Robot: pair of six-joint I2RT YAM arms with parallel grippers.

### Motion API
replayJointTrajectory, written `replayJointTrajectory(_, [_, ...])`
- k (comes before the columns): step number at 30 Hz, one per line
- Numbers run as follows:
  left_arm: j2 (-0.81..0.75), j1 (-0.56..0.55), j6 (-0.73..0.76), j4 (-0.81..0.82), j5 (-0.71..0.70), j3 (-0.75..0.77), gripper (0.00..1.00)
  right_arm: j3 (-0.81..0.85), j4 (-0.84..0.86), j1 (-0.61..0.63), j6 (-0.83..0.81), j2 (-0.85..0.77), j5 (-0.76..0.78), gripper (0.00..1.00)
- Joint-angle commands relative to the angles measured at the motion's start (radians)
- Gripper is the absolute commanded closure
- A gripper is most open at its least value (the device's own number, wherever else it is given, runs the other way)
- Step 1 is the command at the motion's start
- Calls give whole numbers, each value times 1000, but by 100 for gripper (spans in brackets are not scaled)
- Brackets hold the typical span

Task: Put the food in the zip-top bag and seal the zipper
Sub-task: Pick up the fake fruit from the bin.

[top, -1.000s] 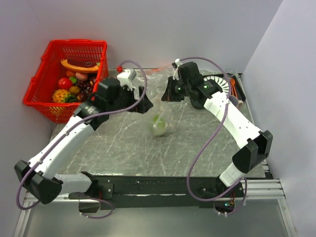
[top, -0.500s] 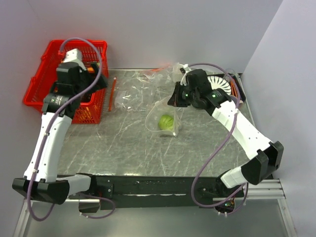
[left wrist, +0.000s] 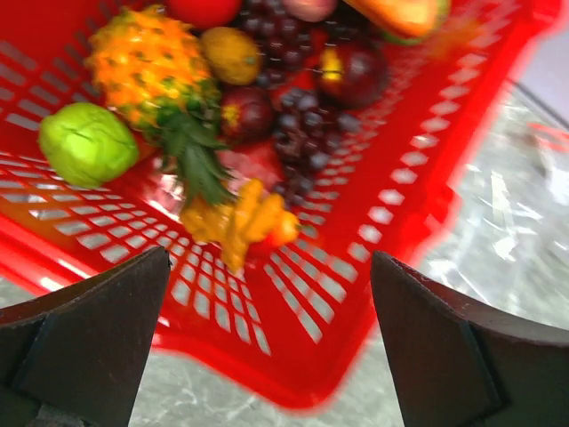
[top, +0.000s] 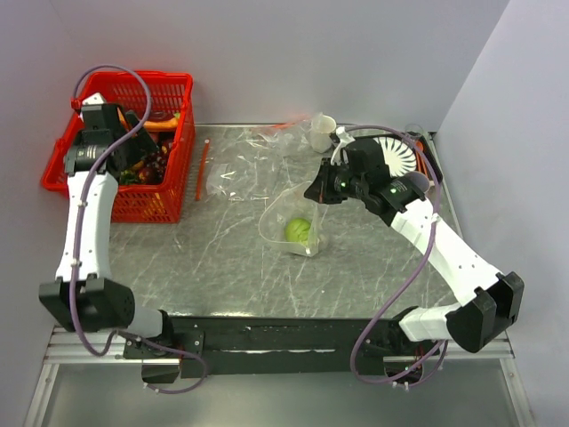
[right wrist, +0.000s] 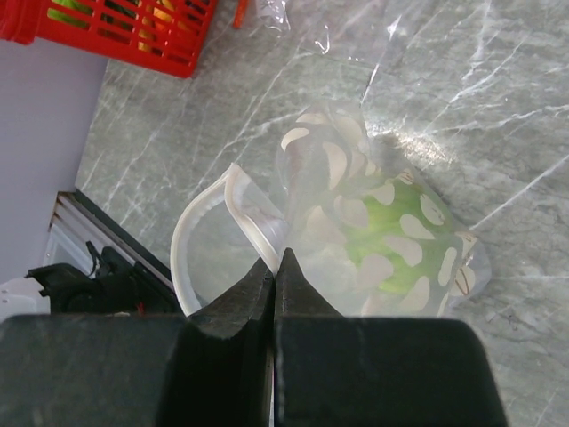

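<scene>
The left gripper lowers its open fingers around the leaves next, as they are slimmer than the bumpy orange fruit. The dark-green leafy tuft [left wrist: 191,165] lies below inside the red basket.
The zip-top bag [top: 286,210] lies mid-table with a round light-green fruit [top: 299,230] inside it. My right gripper [top: 320,193] is shut on the bag's mouth edge. In the right wrist view the right gripper [right wrist: 276,258] pinches the pale zipper strip [right wrist: 197,233], the mouth gapes open, and the fruit [right wrist: 400,240] shows through the bag [right wrist: 342,165]. My left gripper [top: 132,151] hangs open and empty over the red basket [top: 160,203]. In the left wrist view the left gripper [left wrist: 267,347] faces a light-green fruit [left wrist: 87,142], a dark-green leafy tuft [left wrist: 191,165] and a purple piece [left wrist: 247,113].
The basket [left wrist: 356,294] also holds a dark grape bunch [left wrist: 302,133] and a long orange piece [left wrist: 400,13]. A second clear bag [top: 233,173] with an orange-red strip [top: 204,165] lies by the basket. A white cup [top: 322,131] and a white ribbed plate [top: 398,156] stand at the back right.
My left arm has swung from the bag's mouth to above the basket. The right gripper, still holding the bag, has shifted slightly right and nearer; the bag with the fruit has settled open.
</scene>
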Motion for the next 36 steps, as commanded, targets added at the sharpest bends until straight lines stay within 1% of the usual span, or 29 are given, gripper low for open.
replayJointTrajectory(1, [90, 28, 16, -4, -84, 79, 1, -29, 85, -6, -25, -54, -13, 100])
replayJointTrajectory(4, [198, 31, 16, -31, -95, 133, 1, -33, 91, -6, -27, -57, 1, 100])
replayJointTrajectory(6, [243, 31, 16, -59, -98, 162, 1, -33, 91, -5, -25, -54, 4, 100])
replayJointTrajectory(8, [295, 29, 15, -91, -143, 199, 1, -38, 96, -5, -27, -49, -1, 100])
replayJointTrajectory(11, [338, 31, 32, -102, -207, 210, 1, -53, 107, -6, -22, -48, 3, 100])
replayJointTrajectory(14, [378, 31, 36, -107, -242, 208, 1, -64, 119, -5, -19, -42, -8, 100])
replayJointTrajectory(21, [481, 31, 36, -102, -249, 208, 1, -68, 119, -8, -19, -40, -21, 100])
replayJointTrajectory(23, [531, 31, 47, -102, -247, 213, 1, -75, 124, -5, -14, -46, -11, 100])
replayJointTrajectory(24, [553, 32, 49, -108, -250, 228, 2, -79, 127, -6, -16, -43, -11, 100])
replayJointTrajectory(27, [649, 34, 26, -180, -308, 292, 12, -81, 127, -5, -13, -39, -20, 100])
replayJointTrajectory(28, [682, 34, 14, -197, -360, 303, 15, -81, 130, -5, -11, -39, -24, 100])
replayJointTrajectory(30, [687, 34, 12, -202, -373, 300, 23, -90, 136, -5, -8, -43, -25, 100])
replayJointTrajectory(32, [661, 37, 16, -185, -377, 286, 47, -98, 140, -5, -8, -51, -21, 100])
replayJointTrajectory(33, [647, 35, 18, -182, -379, 285, 65, -107, 143, -5, -7, -52, -16, 100])
replayJointTrajectory(34, [598, 35, 16, -168, -382, 277, 99, -110, 145, -5, -7, -55, -11, 100])
replayJointTrajectory(35, [563, 35, 21, -148, -373, 262, 99, -111, 145, -6, -7, -55, -8, 100])
replayJointTrajectory(36, [479, 35, 30, -90, -362, 219, 99, -113, 143, -5, -7, -57, -7, 100])
